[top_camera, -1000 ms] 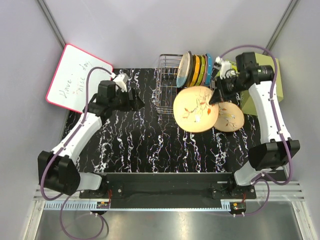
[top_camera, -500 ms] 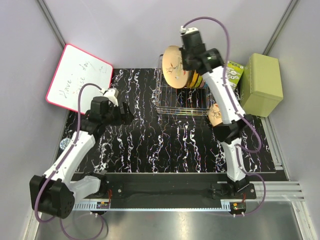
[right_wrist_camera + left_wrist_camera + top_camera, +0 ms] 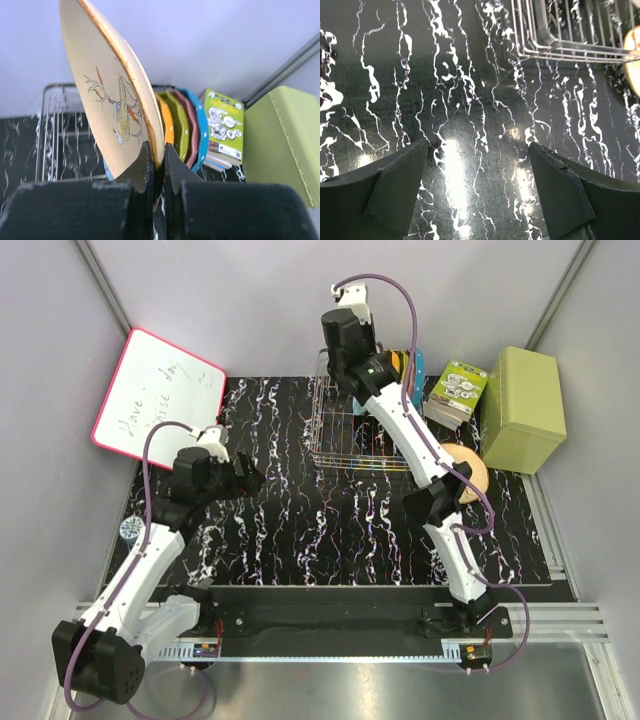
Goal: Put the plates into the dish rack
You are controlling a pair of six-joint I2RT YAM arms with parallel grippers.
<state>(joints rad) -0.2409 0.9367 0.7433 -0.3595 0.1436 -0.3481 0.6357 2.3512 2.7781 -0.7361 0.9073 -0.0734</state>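
Note:
The robot's right gripper next needs to move away from the orange plate (image 3: 167,125), then lower the peach-tan plate onto the rack's empty wires to one side.
My right gripper (image 3: 155,148) is shut on the lower rim of a peach-tan plate (image 3: 110,90) with a leaf sprig. It holds the plate upright over the silver wire dish rack (image 3: 55,130), just left of the small orange plate (image 3: 167,125). In the top view the right gripper (image 3: 350,352) is at the rack's (image 3: 345,435) back and the arm hides the held plate. The second peach-tan plate (image 3: 468,466) lies flat on the table right of the rack; its edge shows in the left wrist view (image 3: 634,60). My left gripper (image 3: 255,478) (image 3: 479,145) is open and empty over the table, left of the rack (image 3: 570,30).
Small orange, green (image 3: 180,120), pink (image 3: 192,131) and blue (image 3: 202,127) plates stand at the rack's right end. A green packet (image 3: 455,390) and an olive-green box (image 3: 522,408) stand at the back right. A whiteboard (image 3: 160,400) leans at the back left.
My right arm has swung the peach-tan plate from the table up and back over the rack and turned it upright beside the small plates. My left arm has drawn back slightly.

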